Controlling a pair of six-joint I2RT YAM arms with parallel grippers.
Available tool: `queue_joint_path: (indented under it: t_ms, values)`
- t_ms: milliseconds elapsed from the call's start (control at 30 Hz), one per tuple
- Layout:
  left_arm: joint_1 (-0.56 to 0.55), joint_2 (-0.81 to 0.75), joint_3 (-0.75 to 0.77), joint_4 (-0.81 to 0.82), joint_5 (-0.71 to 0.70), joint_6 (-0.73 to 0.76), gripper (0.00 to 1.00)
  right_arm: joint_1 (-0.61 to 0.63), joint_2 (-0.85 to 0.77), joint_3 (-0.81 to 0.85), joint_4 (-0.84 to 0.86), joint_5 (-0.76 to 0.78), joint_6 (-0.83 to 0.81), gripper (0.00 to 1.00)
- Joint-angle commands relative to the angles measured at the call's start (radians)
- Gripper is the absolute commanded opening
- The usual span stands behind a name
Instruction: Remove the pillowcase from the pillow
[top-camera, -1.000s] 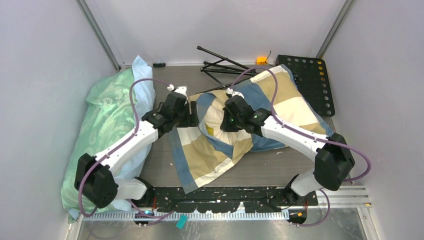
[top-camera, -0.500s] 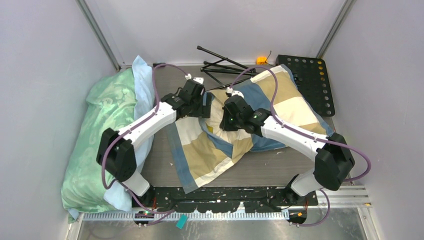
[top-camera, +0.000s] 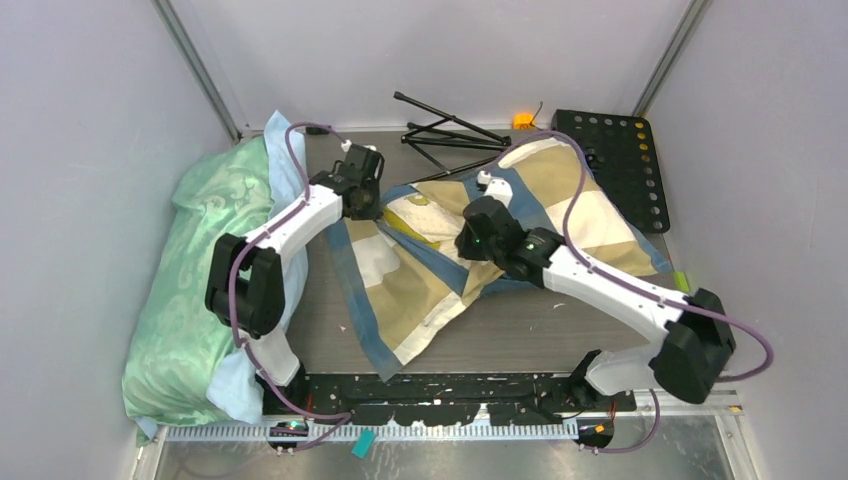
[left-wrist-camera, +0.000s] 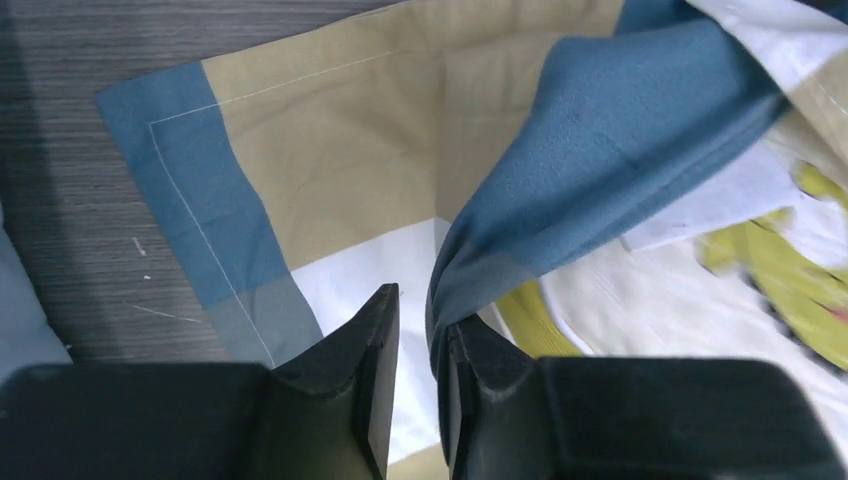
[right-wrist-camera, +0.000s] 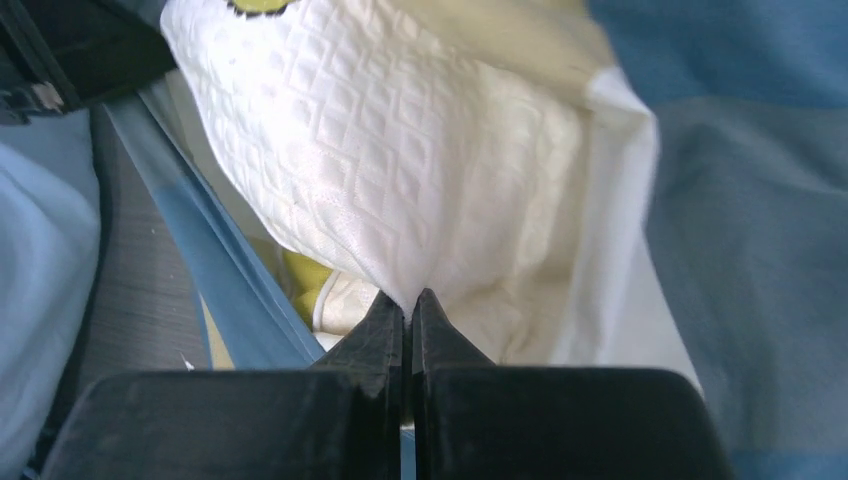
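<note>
I need to pull the pinched pillow cloth up and outward toward the black tripod (top-camera: 452, 131) with my right gripper and then let it go, because the pillow is inside the pillowcase's opening.
The pillowcase (top-camera: 580, 210), in blue, tan and white blocks, lies across the table's middle, mouth toward the left. The cream pillow (top-camera: 425, 215) with its yellow-green edge shows in that mouth. My right gripper (top-camera: 464, 238) is shut on a pinch of the pillow's quilted cloth (right-wrist-camera: 400, 150), fingertips meeting (right-wrist-camera: 408, 298). My left gripper (top-camera: 364, 200) is at the pillowcase's far-left edge. Its jaws (left-wrist-camera: 420, 300) stand a narrow gap apart. A blue fold of the pillowcase (left-wrist-camera: 600, 130) runs into that gap against the right finger (left-wrist-camera: 480, 360). White cloth shows between the fold and the other finger.
A mint-green patterned pillow (top-camera: 205, 260) with light blue cloth fills the left side. A folded black tripod (top-camera: 445, 130) and a small orange object (top-camera: 523, 121) lie at the back. A black perforated plate (top-camera: 620, 150) sits at the back right. Grey walls close in on three sides.
My left arm swung in to the pillowcase mouth, then back and left, its jaws narrowing. The pillowcase edge followed left and more pillow shows. My right gripper shifted slightly right, still holding the pillow.
</note>
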Motion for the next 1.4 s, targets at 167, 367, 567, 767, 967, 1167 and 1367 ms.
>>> queue_joint_path:
  t_ms: [167,367,567,767,967,1167,1367]
  values:
    - [0.091,0.031,-0.078,0.063,-0.05,-0.035,0.15,-0.008,-0.349,-0.102,-0.012,0.412,0.076,0.0]
    - [0.097,0.016,-0.148,0.124,-0.02,-0.079,0.07,-0.009,-0.453,-0.134,0.079,0.531,0.082,0.0]
    - [0.067,-0.105,-0.274,0.248,0.175,-0.132,0.26,-0.01,-0.322,-0.039,0.163,0.404,-0.021,0.0]
    - [-0.02,-0.299,-0.35,0.233,0.295,-0.153,0.61,-0.009,-0.138,0.057,0.22,0.237,-0.041,0.0]
    - [-0.052,-0.462,-0.455,0.233,0.47,-0.268,0.71,-0.009,-0.034,0.075,0.275,0.174,-0.005,0.0]
    - [-0.134,-0.639,-0.527,0.231,0.502,-0.313,0.8,-0.009,0.021,0.087,0.29,0.137,0.001,0.0]
    - [-0.199,-0.64,-0.529,0.197,0.57,-0.27,0.79,-0.009,0.035,0.095,0.291,0.116,0.015,0.0]
